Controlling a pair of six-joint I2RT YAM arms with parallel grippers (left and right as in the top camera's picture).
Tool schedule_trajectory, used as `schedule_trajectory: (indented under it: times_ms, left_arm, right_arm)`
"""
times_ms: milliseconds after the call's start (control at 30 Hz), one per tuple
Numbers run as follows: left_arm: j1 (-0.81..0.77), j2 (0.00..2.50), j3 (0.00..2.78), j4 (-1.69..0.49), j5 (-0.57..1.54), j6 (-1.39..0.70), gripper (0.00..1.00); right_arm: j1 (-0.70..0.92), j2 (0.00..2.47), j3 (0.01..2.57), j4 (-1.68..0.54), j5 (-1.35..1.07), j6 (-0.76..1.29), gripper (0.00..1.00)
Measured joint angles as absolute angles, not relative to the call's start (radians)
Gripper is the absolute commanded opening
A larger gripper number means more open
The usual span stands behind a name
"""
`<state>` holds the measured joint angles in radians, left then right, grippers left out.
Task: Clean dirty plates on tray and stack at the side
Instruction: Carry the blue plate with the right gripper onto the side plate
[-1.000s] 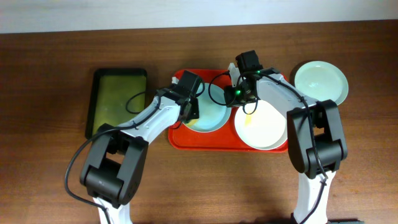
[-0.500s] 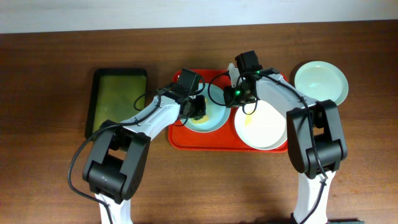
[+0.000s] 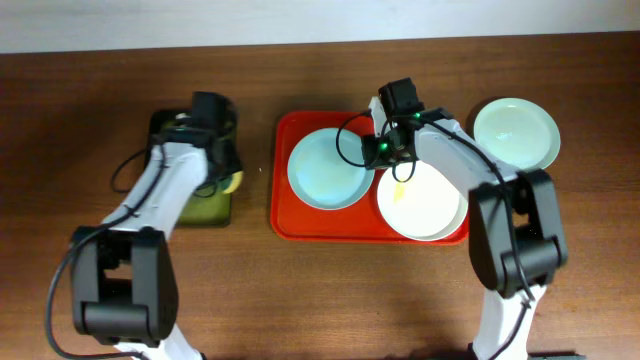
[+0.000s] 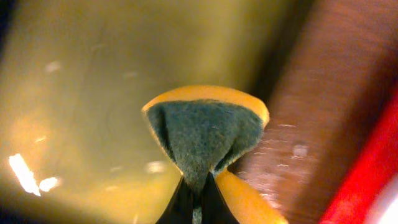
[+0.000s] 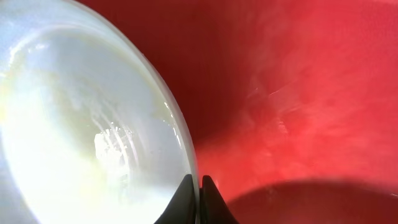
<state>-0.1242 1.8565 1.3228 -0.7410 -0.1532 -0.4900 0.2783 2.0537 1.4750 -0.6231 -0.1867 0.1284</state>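
My right gripper lifts the pale plate next, then lowers it onto the second mint-green plate, since that one already lies at the side.
The red tray [image 3: 283, 205] holds a pale mint-green plate [image 3: 322, 172] on its left and a white plate [image 3: 430, 208] with a yellow smear on its right. A second mint-green plate [image 3: 515, 132] lies on the table to the right of the tray. My right gripper [image 3: 384, 153] is shut on a pale plate's rim [image 5: 81, 124] over the red tray floor [image 5: 298, 93]. It looks like the tray's mint plate, at its right edge. My left gripper [image 3: 222, 165] is shut on a yellow and green sponge [image 4: 205, 134] at the right edge of the dark tray.
The smaller dark tray with a green inside [image 3: 175, 150] stands left of the red tray, with a strip of bare wood between them. The sponge [image 3: 232, 182] hangs over its right rim.
My left arm has swung left with the sponge, from the mint-green plate on the red tray to the dark tray. That plate now shows in full. My right gripper has moved only slightly, starting to lift that plate.
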Motion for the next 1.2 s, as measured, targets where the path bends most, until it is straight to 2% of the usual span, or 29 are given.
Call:
schedule_trajectory:
  times_ms: [67, 133, 267, 400, 600, 633, 700, 767, 900, 933, 967, 1000, 1100, 1200]
  left_arm:
    - [-0.012, 1.856, 1.32, -0.799, -0.119, -0.49, 0.0]
    - [0.054, 1.856, 1.319, -0.802, -0.093, -0.49, 0.0]
    - [0.059, 1.856, 1.319, -0.802, -0.062, -0.49, 0.0]
    - [0.059, 1.856, 1.319, -0.801, -0.056, -0.49, 0.0]
    - [0.059, 1.856, 1.319, -0.801, -0.055, -0.49, 0.0]
    - [0.059, 1.856, 1.319, -0.802, -0.055, -0.49, 0.0]
    - [0.059, 1.856, 1.319, -0.801, -0.055, -0.49, 0.0]
    - [0.059, 1.856, 1.319, -0.802, -0.055, -0.49, 0.0]
    - [0.059, 1.856, 1.318, -0.805, -0.055, -0.49, 0.0]
    - [0.059, 1.856, 1.318, -0.805, -0.055, -0.49, 0.0]
    - [0.059, 1.856, 1.318, -0.804, -0.055, -0.49, 0.0]
    - [0.059, 1.856, 1.318, -0.804, -0.055, -0.49, 0.0]
    - [0.059, 1.856, 1.318, -0.805, -0.055, -0.49, 0.0]
    - [0.059, 1.856, 1.318, -0.805, -0.055, -0.49, 0.0]
  right_arm:
    - [0.354, 1.934, 1.474, -0.624, 0.06, 0.117, 0.04]
    - [0.486, 1.833, 1.475, -0.596, 0.322, 0.021, 0.04]
    - [0.673, 1.819, 1.473, -0.542, 0.759, -0.271, 0.04]
    - [0.777, 1.819, 1.472, -0.387, 1.151, -0.522, 0.04]
    - [0.859, 1.818, 1.471, -0.27, 1.286, -0.884, 0.04]
    - [0.859, 1.818, 1.471, -0.269, 1.285, -0.886, 0.04]
    - [0.844, 1.818, 1.475, -0.402, 1.119, -0.731, 0.04]
    - [0.727, 1.821, 1.475, -0.558, 0.781, -0.615, 0.04]
    - [0.329, 1.821, 1.475, -0.533, 0.482, -0.184, 0.04]
    - [0.171, 1.821, 1.474, -0.527, 0.248, -0.093, 0.04]
    - [0.095, 1.821, 1.474, -0.525, 0.116, -0.066, 0.04]
    - [-0.077, 1.821, 1.474, -0.541, -0.126, -0.027, 0.04]
    - [-0.328, 1.838, 1.474, -0.57, -0.293, 0.005, 0.04]
    - [-0.525, 1.924, 1.474, -0.563, -0.323, 0.097, 0.04]
